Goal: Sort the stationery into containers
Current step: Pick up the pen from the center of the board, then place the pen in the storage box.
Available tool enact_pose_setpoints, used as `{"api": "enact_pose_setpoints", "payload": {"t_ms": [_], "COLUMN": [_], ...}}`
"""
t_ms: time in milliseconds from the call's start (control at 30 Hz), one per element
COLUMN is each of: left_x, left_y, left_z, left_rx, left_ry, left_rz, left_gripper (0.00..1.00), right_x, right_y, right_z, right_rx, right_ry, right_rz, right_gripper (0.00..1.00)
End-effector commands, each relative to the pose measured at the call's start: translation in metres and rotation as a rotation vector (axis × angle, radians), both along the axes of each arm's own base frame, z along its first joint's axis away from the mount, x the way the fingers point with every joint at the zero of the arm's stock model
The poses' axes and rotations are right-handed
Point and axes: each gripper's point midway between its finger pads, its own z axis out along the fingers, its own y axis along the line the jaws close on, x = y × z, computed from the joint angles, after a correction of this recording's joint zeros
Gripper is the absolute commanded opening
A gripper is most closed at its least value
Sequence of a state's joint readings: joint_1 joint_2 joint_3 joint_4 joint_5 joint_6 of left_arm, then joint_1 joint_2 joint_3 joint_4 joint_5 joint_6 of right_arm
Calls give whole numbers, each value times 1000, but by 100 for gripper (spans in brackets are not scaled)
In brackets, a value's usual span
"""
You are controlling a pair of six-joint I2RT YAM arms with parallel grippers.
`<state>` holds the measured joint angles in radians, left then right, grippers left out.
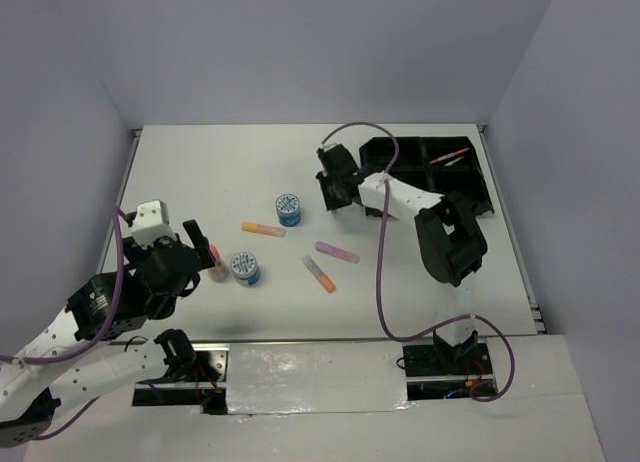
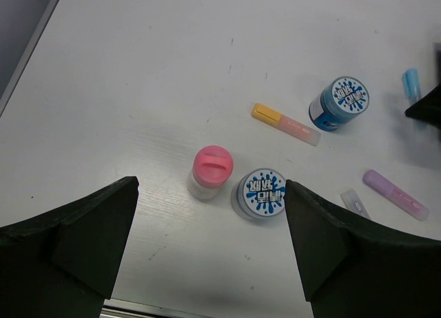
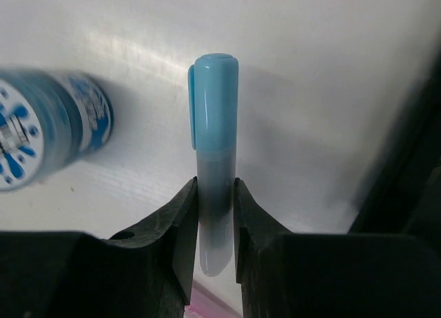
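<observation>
The light blue pen goes outward and to the right in the top view next, and my right gripper releases it over the tray's nearer back section (image 1: pixel 407 154), which is empty.
My right gripper (image 3: pixel 216 194) is shut on a light blue pen (image 3: pixel 215 111) and holds it over the table, just left of the black divided tray (image 1: pixel 470 187); it shows in the top view (image 1: pixel 330 195). An orange pen (image 1: pixel 449 156) lies in a back compartment of the tray. My left gripper (image 2: pixel 210 194) is open and empty. A pink-capped bottle (image 2: pixel 209 170) and a blue tub (image 2: pixel 264 193) stand just ahead between its fingers. A second blue tub (image 2: pixel 339 102), a yellow-orange pen (image 2: pixel 284 124), a purple pen (image 2: pixel 395 194) and an orange pen (image 1: pixel 319 273) sit mid-table.
The table's left edge (image 2: pixel 27 53) runs close beside my left arm. The second blue tub (image 3: pixel 41 129) stands just left of my right gripper. Walls close the table in at the back and on both sides.
</observation>
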<state>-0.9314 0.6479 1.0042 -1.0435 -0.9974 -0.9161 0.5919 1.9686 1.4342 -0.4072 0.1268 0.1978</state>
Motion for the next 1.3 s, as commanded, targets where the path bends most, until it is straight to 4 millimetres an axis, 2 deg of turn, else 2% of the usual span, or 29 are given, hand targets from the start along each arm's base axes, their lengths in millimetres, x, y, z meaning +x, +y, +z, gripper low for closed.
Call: {"api": "enact_pose_setpoints", "payload": {"t_ms": [0,33,67,100,133,200,233,300,333,367,400,433,467,600,700,867,900,933,1133,1167,1200,1267], "left_x": [1,1,1,1,1,1,1,1,1,1,0,0,0,0,0,0,0,0,-1,-1,-1,-1], "left_y": [2,2,2,2,2,2,2,1,2,1,1,1,2,2,1,1,2,1,2,3,3,3], "left_z": [9,9,9,9,9,10,10,9,9,9,9,9,9,10,11,11,11,10,11,11,12,12], "left_rx": [-24,-27,-27,-28,-27,-31,-30,-30,-29,-30,-32,-33,-34,-42,-46,-43,-43,-41,-47,-49,-52,-58], "left_ry": [-33,-35,-35,-35,-35,-39,-38,-36,-35,-33,-33,-34,-36,-44,-46,-45,-45,-43,-47,-49,-50,-56], "left_rz": [6,6,6,5,5,2,2,1,3,1,0,0,-1,-6,-8,-8,-7,-10,-7,-6,-7,-9], "left_gripper": [99,99,99,99,99,99,99,99,99,99,99,99,99,99,99,99,99,99,99,99,99,99], "right_x": [51,61,74,81,96,112,120,132,139,145,148,156,159,164,165,168,170,170,180,181,182,182], "right_y": [-14,-33,-39,-47,-72,-89,-109,-126,-131,-144,-148,-153,-163,-184,-196,-200,-200,-201,-200,-200,-200,-199], "right_z": [91,95,113,115,125,135,136,137,145,146,134,147,134,127,120,105,104,102,89,90,90,92], "right_rx": [91,78,90,103,101,177,186,210,220,207,179,188,164,176,191,205,206,203,223,226,224,220], "right_ry": [-201,-203,-238,-238,-272,-312,-327,-354,-375,-387,-357,-379,-349,-356,-365,-340,-342,-339,-317,-318,-318,-313], "right_rz": [-36,-84,-117,-177,-275,-404,-479,-574,-595,-630,-648,-662,-691,-768,-821,-853,-855,-858,-842,-838,-835,-820], "right_gripper": [0,0,0,0,0,0,0,0,0,0,0,0,0,2,6,9,11,19,21,23,31,56]}}
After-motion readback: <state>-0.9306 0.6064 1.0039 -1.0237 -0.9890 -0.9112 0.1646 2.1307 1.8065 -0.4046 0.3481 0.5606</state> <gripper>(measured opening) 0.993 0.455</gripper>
